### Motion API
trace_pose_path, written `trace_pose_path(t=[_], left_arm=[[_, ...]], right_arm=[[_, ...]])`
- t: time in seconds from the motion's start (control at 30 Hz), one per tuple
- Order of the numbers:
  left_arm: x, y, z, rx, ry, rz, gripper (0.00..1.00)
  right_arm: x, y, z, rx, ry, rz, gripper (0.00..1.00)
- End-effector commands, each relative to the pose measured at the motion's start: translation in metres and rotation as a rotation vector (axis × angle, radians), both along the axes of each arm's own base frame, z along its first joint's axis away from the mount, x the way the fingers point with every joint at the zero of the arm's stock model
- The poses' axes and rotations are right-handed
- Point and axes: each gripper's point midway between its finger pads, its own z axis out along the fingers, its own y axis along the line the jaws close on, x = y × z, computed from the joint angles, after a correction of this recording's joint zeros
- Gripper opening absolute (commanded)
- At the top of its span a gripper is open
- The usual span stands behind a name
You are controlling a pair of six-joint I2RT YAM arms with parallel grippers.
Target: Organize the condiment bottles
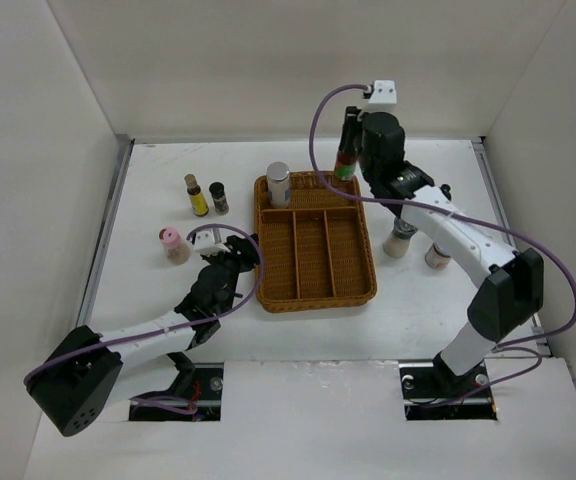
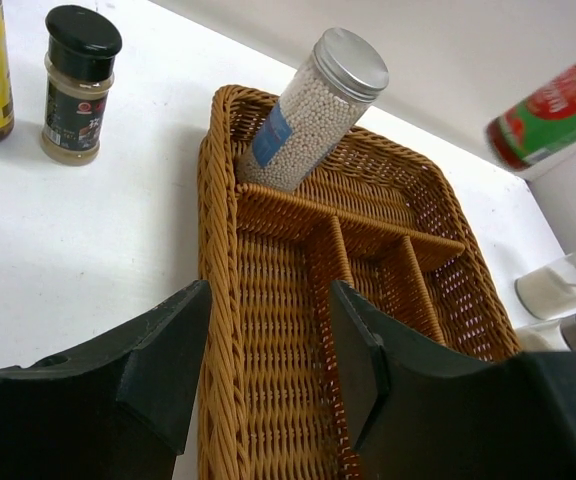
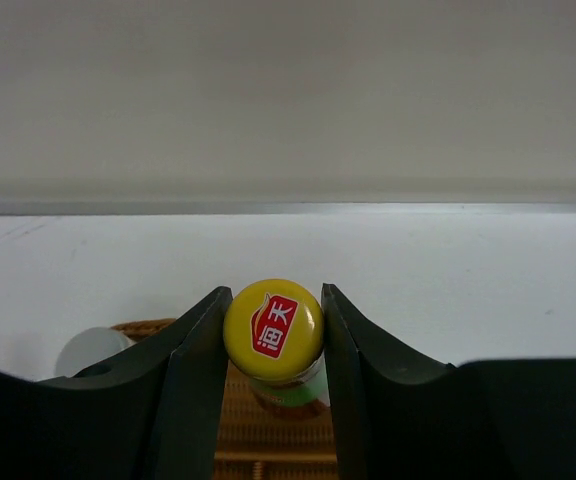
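My right gripper shifts toward the shaker next and brings the bottle down into the basket's far section, as the space beside the silver-lidded shaker [image 2: 318,110] is empty.
My right gripper [image 3: 273,332] is shut on the yellow cap of the green-red sauce bottle [image 3: 286,392], a finger pressed against each side. It holds the bottle [image 1: 345,164] upright at the basket's far right corner. A silver-lidded shaker [image 2: 318,110] of white beads stands at the left end of the far compartment of the brown woven basket [image 2: 216,250]. My left gripper [image 2: 273,350] is open and low over the basket's left rim, one finger outside it and one inside. A yellow bottle [image 1: 197,196], a black-capped jar [image 1: 219,197] and a pink-capped bottle [image 1: 174,245] stand left of the basket.
Two clear shakers [image 1: 399,240] [image 1: 437,255] stand on the table right of the basket, under my right forearm. White walls close in the table at the back and both sides. The basket's three long compartments hold nothing.
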Motion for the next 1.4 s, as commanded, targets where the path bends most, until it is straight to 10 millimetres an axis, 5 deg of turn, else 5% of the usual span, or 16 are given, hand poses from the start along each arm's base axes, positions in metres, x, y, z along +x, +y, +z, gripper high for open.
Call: trace_pose_path(t=[0.0,0.37,0.7,0.9,1.13,1.37], left_arm=[[0.001,-0.003,0.014,-0.055,-0.044,-0.012,0.49],[0.003,-0.006,0.011,-0.05,-0.032,-0.028,0.5],[0.003,-0.006,0.01,-0.056,-0.029,-0.031,0.5],[0.004,-0.006,0.011,-0.059,-0.03,-0.031,0.5],[0.004,-0.007,0.01,-0.058,-0.028,-0.034,0.5],[0.003,-0.007,0.011,-0.061,-0.031,-0.034,0.5]], right_arm=[[0.015,0.027,0.042,0.108,-0.136,0.036,0.26],[0.03,0.098,-0.016,0.084,-0.048,0.126,0.26],[0.019,0.112,-0.091,0.068,0.083,0.139,0.31],[0.007,0.11,-0.123,0.073,0.138,0.14,0.42],[-0.004,0.106,-0.105,0.092,0.101,0.147,0.8],[-0.021,0.096,-0.045,0.126,0.005,0.166,0.93]])
